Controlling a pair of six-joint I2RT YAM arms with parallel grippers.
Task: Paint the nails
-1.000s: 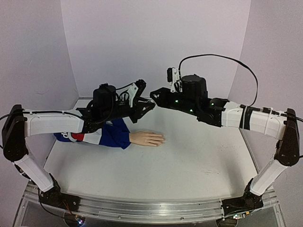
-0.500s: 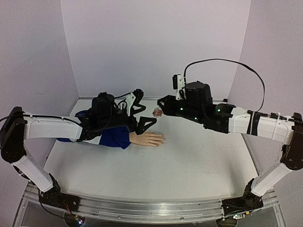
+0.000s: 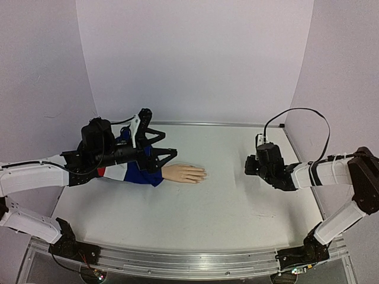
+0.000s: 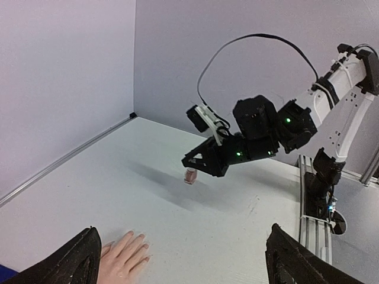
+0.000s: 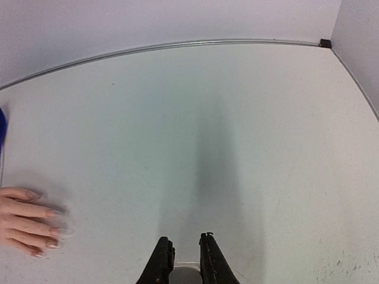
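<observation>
My right gripper moves down to the bare tabletop below the pink bottle next and releases the white cap, as the bottle still hangs above it.
The pale mannequin hand (image 3: 185, 173) lies palm down on the white table, its blue, red and white sleeve (image 3: 142, 171) under my left arm. Its nails (image 5: 50, 228) show as small pink tips at the fingertips. My left gripper (image 3: 167, 143) hangs wide open above the sleeve, holding nothing; in the left wrist view the hand (image 4: 121, 257) lies beside its left finger (image 4: 83, 260). My right gripper (image 5: 185, 242) is shut on the white cap (image 5: 186, 275) of a small pink bottle (image 4: 190, 176), which hangs just above the table, to the right of the hand.
Lilac walls close the table on three sides, with a metal strip (image 3: 207, 123) along the back edge. The right arm's black cable (image 3: 299, 112) loops above its forearm. A rail (image 3: 177, 260) with both arm bases runs along the near edge.
My left gripper has opened and drawn back to the left over the sleeve. The right arm has swung right and down with the pink bottle, away from the left gripper.
</observation>
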